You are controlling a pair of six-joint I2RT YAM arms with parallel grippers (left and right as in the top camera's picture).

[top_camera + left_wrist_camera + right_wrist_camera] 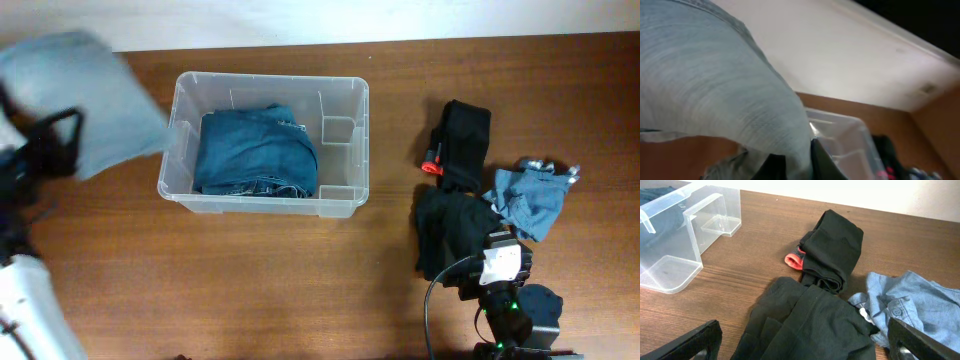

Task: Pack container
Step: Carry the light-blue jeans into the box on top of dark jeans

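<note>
My left gripper is above the folded blue jeans, which lie to its right in the overhead view, so I will swing over them, go down and let go of the garment.
The container is a clear plastic bin at the table's middle, with folded blue jeans lying in its left part. At the far left my left gripper hangs above the table, shut on a pale grey garment. In the left wrist view that grey garment fills the left part of the frame, pinched between my dark fingers, and the container lies beyond. My right gripper stands open over a black garment, nothing between its fingers.
Right of the bin lie a folded black piece with a red patch, a black heap and a light blue shirt. The right arm rises from the front right edge. Bare wood runs along the front.
</note>
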